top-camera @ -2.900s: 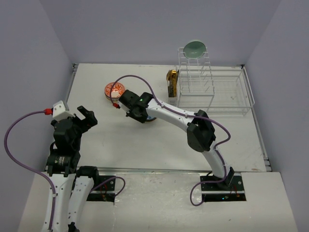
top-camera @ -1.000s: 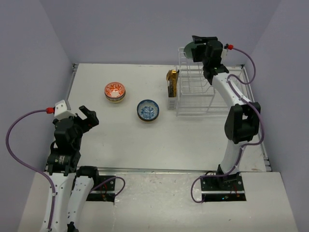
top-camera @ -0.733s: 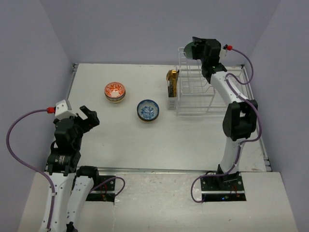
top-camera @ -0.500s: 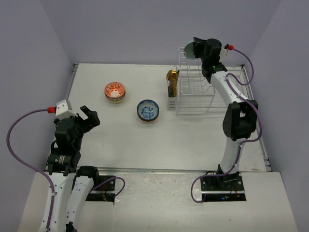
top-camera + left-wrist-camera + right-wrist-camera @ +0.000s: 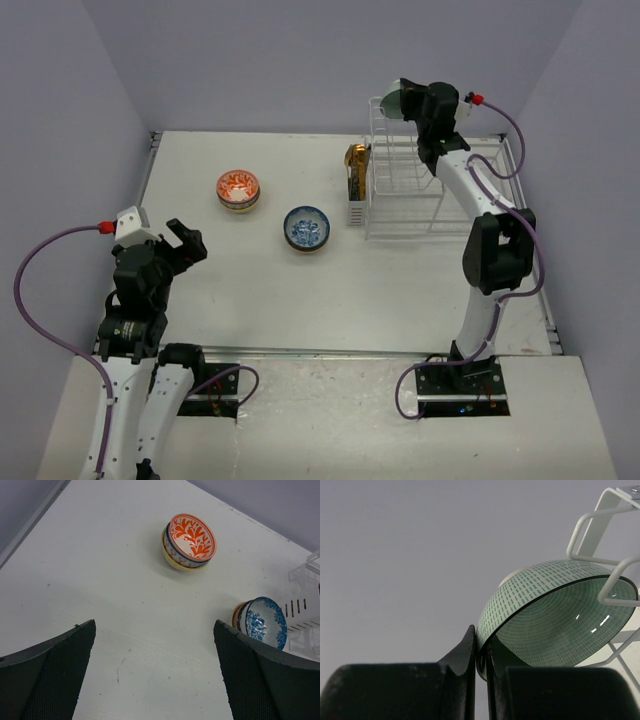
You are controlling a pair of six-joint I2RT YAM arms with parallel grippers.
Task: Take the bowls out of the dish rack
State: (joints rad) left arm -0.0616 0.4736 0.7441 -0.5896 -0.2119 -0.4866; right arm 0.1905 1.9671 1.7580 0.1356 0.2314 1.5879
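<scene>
The blue patterned bowl is empty and stands below, to the left in the top view. Next I should swing my right gripper over it, go down and release the teal bowl.
A pale teal bowl stands on edge at the top of the white wire dish rack. My right gripper is shut on its rim, one finger outside and one inside. An orange-red bowl and a blue patterned bowl sit on the table, left of the rack. My left gripper hovers open near the table's left front, nothing between its fingers.
A white holder with gold-brown cutlery stands against the rack's left side. The rack's low wire basket stretches to the right. Grey walls close in the white table on three sides.
My right gripper has closed on the teal bowl's rim at the top of the rack. The left arm has not moved.
</scene>
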